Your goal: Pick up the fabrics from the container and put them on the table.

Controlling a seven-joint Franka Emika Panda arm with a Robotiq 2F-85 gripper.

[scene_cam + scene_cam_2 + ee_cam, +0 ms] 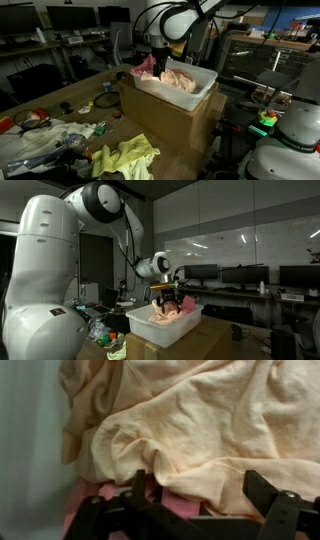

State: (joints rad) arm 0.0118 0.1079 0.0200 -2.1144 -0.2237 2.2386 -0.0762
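Observation:
I will next lower my gripper onto the overlap and close on both fabrics: the peach fold over the pink fabric is below, between its open fingers.
A white container [206, 84] stands on a cardboard box and holds a peach fabric [181, 78] and a pink fabric [146, 65]; it shows in both exterior views [150, 330]. My gripper [155, 50] hangs just over the container's pink end [167, 293]. In the wrist view the peach fabric [190, 420] fills the frame, crumpled, with the pink fabric [180, 507] under its edge. The gripper [200, 495] is open, its fingers wide apart on either side of a fold, down at the fabric.
The cardboard box [170, 122] sits on a cluttered table. A yellow-green cloth [130, 156] lies on the table in front of it, beside bags and small items [45, 130]. Monitors and desks stand behind.

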